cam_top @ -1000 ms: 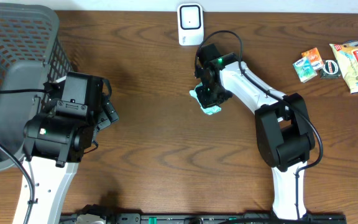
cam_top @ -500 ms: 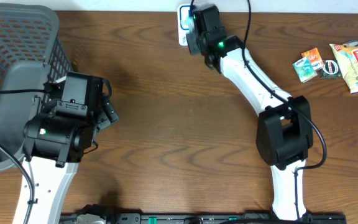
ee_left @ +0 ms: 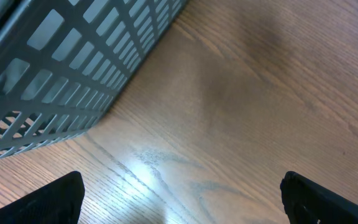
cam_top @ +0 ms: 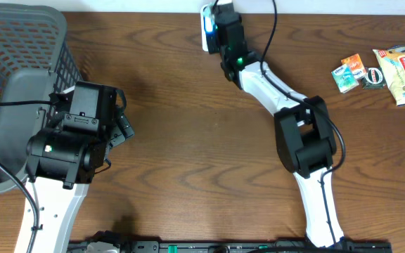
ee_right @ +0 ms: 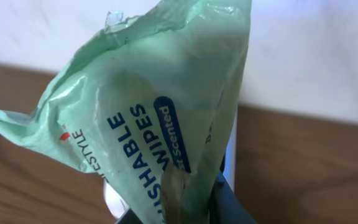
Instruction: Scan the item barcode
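The small snack packets lie to the right in the overhead view, so my right gripper needs to swing that way and release the wipes onto them.
The item is a pale green wipes packet with blue lettering. My right gripper is shut on its lower end and holds it upright. Only one dark finger shows beside the packet. A white scanner stands right behind the packet, mostly hidden by it. In the overhead view my right gripper is at the table's far edge, against the scanner. My left gripper hangs open over bare wood with nothing between its fingertips.
A grey mesh basket fills the far left, and its wall is close to my left gripper. Several snack packets lie at the far right. A white wall backs the table.
My right arm has carried the wipes packet from the middle of the table up to the scanner at the far edge. The left arm has not moved.
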